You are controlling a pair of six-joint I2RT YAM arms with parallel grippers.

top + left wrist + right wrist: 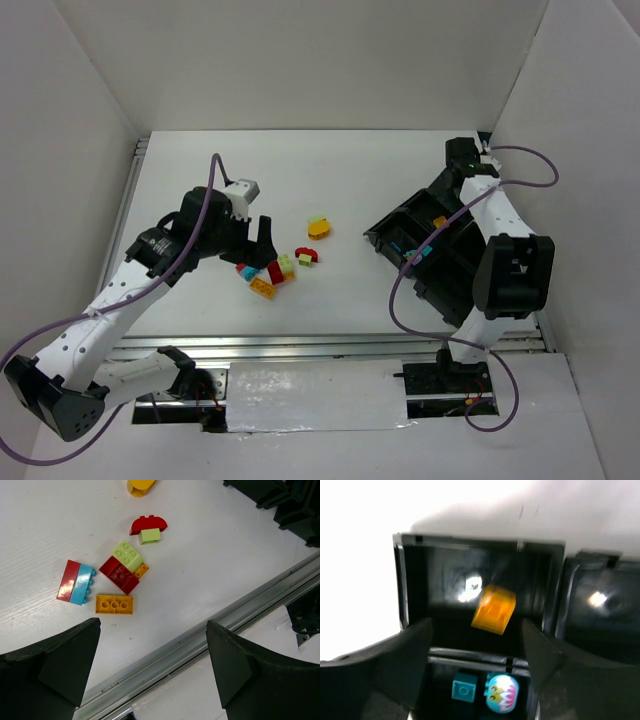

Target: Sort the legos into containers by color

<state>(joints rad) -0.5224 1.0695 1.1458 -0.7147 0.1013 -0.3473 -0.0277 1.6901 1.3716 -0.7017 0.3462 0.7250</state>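
The yellow piece [319,228] lies clear of the cluster [268,276], so my left gripper goes outward and to the right in the top view next, then lowers around it.
Several legos lie loose on the white table [350,180]: a red-and-cyan pair [76,582], an orange flat brick [114,604], a dark red brick [119,574] with a lime one [127,555] on it, a red arch [148,524] and a yellow piece [319,228]. My left gripper [152,670] is open and empty, above the cluster [268,276]. My right gripper [475,650] is open over the black tray [395,222]. A blurred orange brick [493,608] is in the far compartment. A cyan brick [465,687] and a round cyan printed piece [502,694] lie in the near one.
A metal rail [210,630] runs along the table's near edge, well in front of my left gripper. White walls enclose the table on the left, back and right. The tray stands at an angle against the right side.
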